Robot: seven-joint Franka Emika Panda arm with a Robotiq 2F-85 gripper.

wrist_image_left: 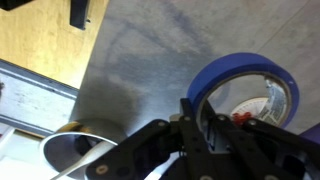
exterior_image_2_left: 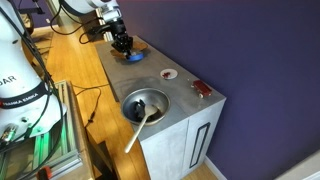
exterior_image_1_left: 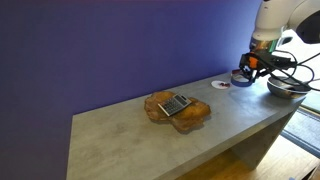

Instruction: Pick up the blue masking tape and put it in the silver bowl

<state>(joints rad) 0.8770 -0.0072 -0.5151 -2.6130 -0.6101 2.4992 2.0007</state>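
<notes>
My gripper next moves up slightly and carries the tape (exterior_image_2_left: 133, 57) over the silver bowl's opening (exterior_image_2_left: 148, 104) to release it, since the tape is still over the table, well away from the bowl.
The blue masking tape (wrist_image_left: 245, 72) is a blue ring with a pale inner rim. My gripper (wrist_image_left: 196, 122) is shut on its near wall, one finger inside the ring and one outside. In both exterior views the gripper (exterior_image_1_left: 250, 68) (exterior_image_2_left: 122, 42) holds the tape (exterior_image_1_left: 241, 79) (exterior_image_2_left: 133, 57) low over the table. The silver bowl (exterior_image_1_left: 286, 88) (exterior_image_2_left: 143, 103) stands well away from the tape on the table with a wooden spoon in it. Its rim shows at the lower left of the wrist view (wrist_image_left: 72, 148).
A small white disc (exterior_image_1_left: 221, 84) (exterior_image_2_left: 169, 74) lies near the tape and shows through the ring in the wrist view (wrist_image_left: 262, 100). A brown wooden slab with a grey calculator (exterior_image_1_left: 177, 106) sits mid-table. A small red thing (exterior_image_2_left: 203, 90) lies near the table corner.
</notes>
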